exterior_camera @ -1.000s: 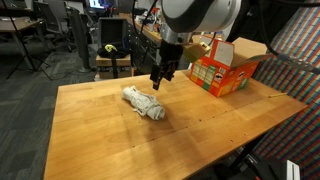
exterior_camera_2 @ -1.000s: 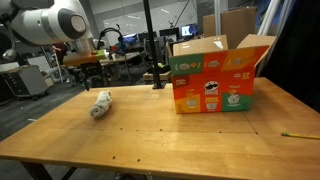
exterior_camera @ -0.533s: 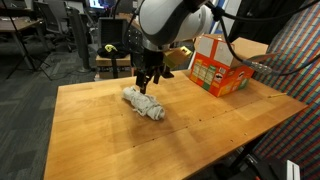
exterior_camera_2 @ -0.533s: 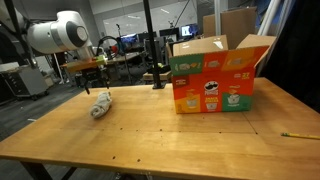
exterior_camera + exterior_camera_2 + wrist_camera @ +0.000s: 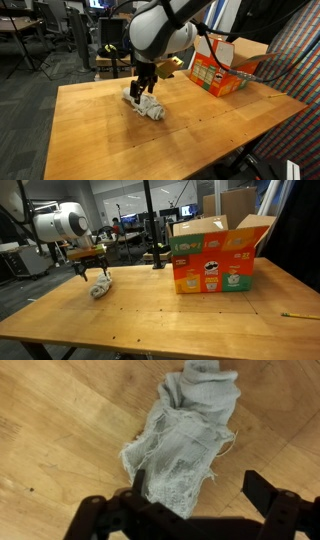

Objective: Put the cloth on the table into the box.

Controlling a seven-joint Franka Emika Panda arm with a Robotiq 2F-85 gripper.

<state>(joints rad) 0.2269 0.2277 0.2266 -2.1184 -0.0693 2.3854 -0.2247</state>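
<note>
I should lower my gripper with open fingers onto the white cloth's frayed part [image 5: 147, 103] [image 5: 184, 486] and close there, because that edge of the cloth already lies below, between the two fingers.
A crumpled grey-white cloth [image 5: 146, 103] lies on the wooden table [image 5: 200, 135]; it also shows in an exterior view [image 5: 100, 284] and fills the middle of the wrist view [image 5: 185, 445]. My gripper [image 5: 139, 91] hangs just above the cloth's far end, also seen in an exterior view [image 5: 93, 273]. In the wrist view the gripper [image 5: 195, 488] is open, one finger over the cloth's frayed edge and the other over bare wood. The open cardboard box [image 5: 222, 67] with colourful print stands on the table away from the cloth, and shows in an exterior view [image 5: 214, 255].
A black pole on a base [image 5: 153, 240] stands at the table's far edge near the box. Office chairs and desks [image 5: 60, 30] fill the background. A thin yellow-green object [image 5: 299, 314] lies near the table edge.
The arm has swung away from the box and come down over the cloth. The cloth and the box have not moved.
</note>
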